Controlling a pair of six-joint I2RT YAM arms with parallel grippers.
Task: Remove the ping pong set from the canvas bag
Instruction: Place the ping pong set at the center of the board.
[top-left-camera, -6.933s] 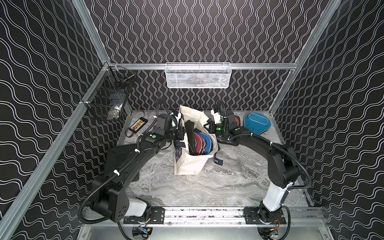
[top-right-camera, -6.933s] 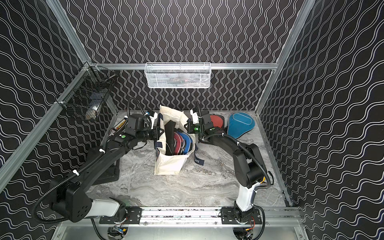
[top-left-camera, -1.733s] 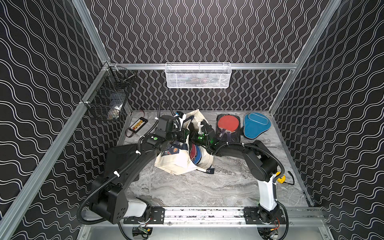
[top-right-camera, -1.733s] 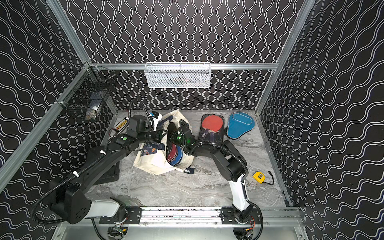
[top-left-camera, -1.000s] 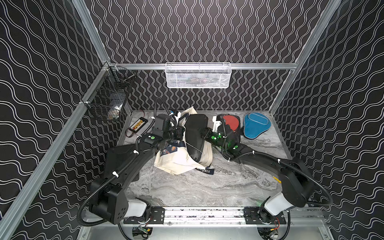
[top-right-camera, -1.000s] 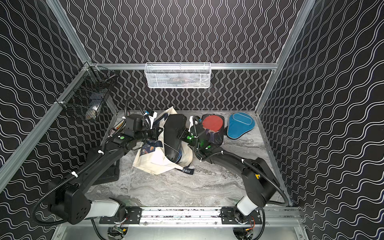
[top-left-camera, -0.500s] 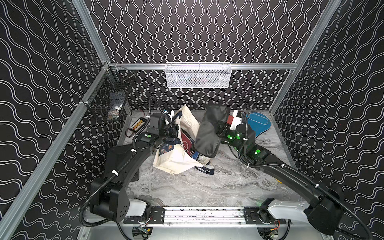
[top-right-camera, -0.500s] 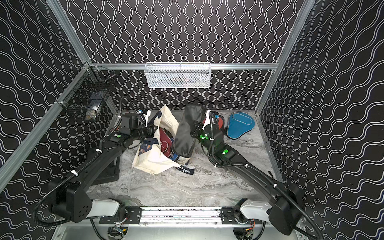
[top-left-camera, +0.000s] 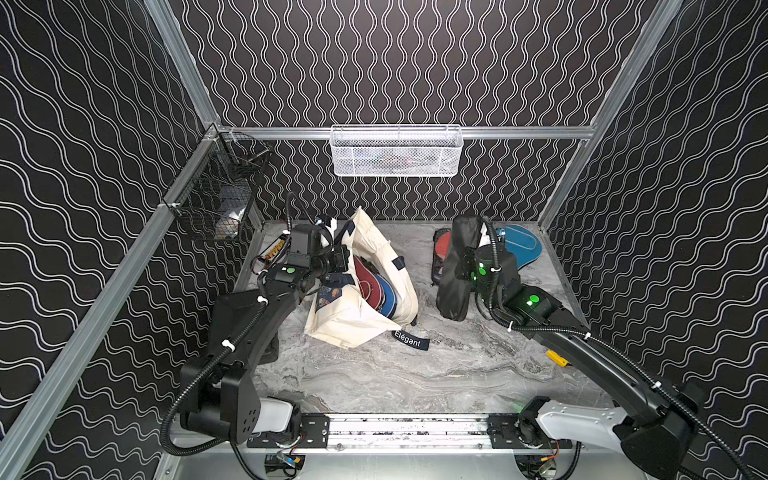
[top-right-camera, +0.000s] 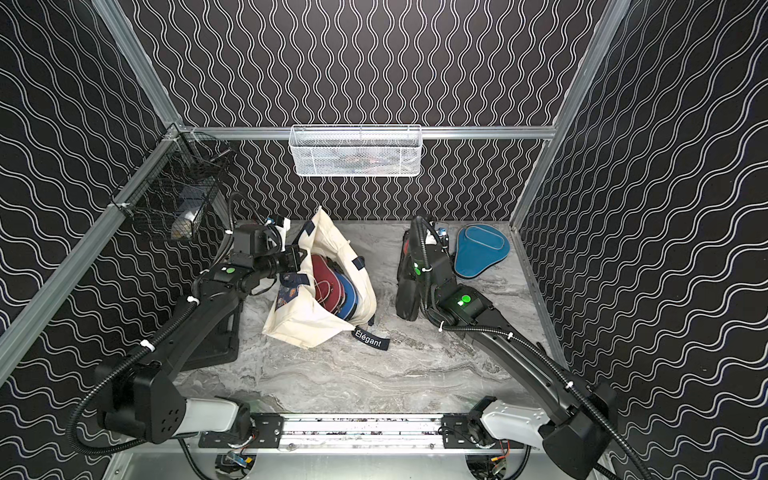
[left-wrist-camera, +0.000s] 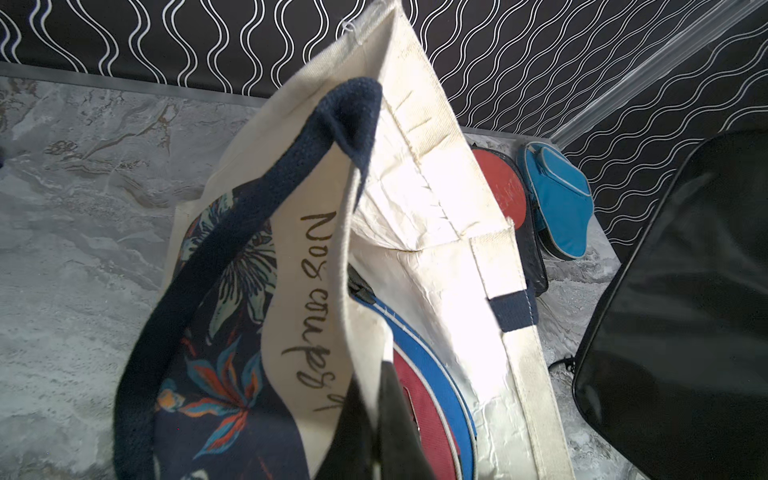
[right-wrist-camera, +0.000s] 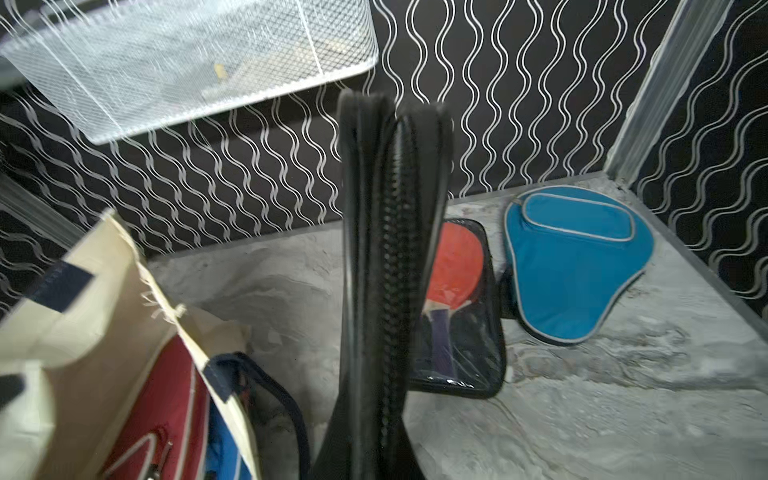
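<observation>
My right gripper holds the black paddle pouch (top-left-camera: 455, 270) and should next pull back, turn, lower it onto the marble below and back from the gripper, right beside the canvas bag, and let go.
The cream canvas bag (top-left-camera: 353, 320) lies open on the marble table, navy "Elegant" strap (top-left-camera: 409, 340) in front. My left gripper (top-left-camera: 347, 259) is shut on the bag's rim, seen close in the left wrist view (left-wrist-camera: 374, 436). Inside the bag sit a maroon cover (top-left-camera: 365, 278) and a blue cover (top-left-camera: 388, 296). My right gripper (top-left-camera: 467, 259) is shut on a black paddle pouch (top-left-camera: 455, 270), held upright right of the bag, edge-on in the right wrist view (right-wrist-camera: 386, 249). Behind it lie a clear pouch with a red paddle (right-wrist-camera: 457, 286) and a teal cover (top-left-camera: 521, 245).
A white mesh basket (top-left-camera: 395, 151) hangs on the back wall and a black wire basket (top-left-camera: 220, 199) on the left rail. A black hard case (top-right-camera: 216, 345) lies under my left arm. A yellow tool (top-left-camera: 557, 357) lies by the right wall.
My right gripper has carried the black pouch out of the bag, to the right and up, beside the red-paddle pouch. My left gripper still holds the bag's rim.
</observation>
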